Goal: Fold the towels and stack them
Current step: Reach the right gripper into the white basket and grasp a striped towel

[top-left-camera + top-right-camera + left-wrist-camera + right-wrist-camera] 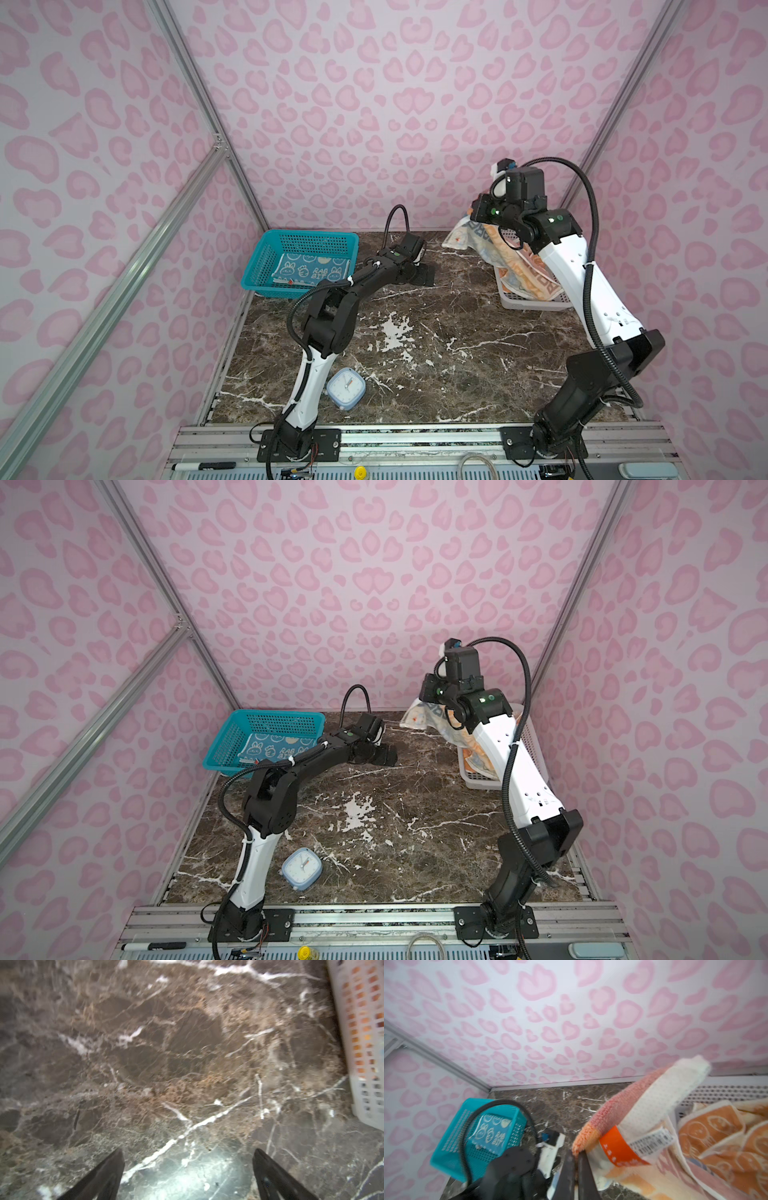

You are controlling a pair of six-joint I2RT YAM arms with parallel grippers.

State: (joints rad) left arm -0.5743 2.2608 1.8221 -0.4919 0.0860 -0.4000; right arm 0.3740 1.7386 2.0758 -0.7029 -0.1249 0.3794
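Observation:
My right gripper will next move lower over the bare marble table beside the white mesh basket (528, 305) and let go of the striped towel's corner while still well above the table, because that part of the table is clear.
My right gripper (576, 1156) is shut on a corner of a striped towel (654, 1101) with an orange label. It holds the towel up above the white mesh basket (528, 305), and in both top views the cloth (461, 237) hangs down into it. An orange-and-cream towel (710, 1132) lies crumpled in that basket. A blue towel (309, 270) with rabbit prints lies flat in the teal basket (266, 257) at the back left. My left gripper (189, 1153) is open and empty, low over the marble table (415, 357) between the baskets.
A small pale-blue clock (346, 388) lies on the table beside the left arm's base. The pink patterned walls stand close behind both baskets. A marker (203, 466) rests on the front rail.

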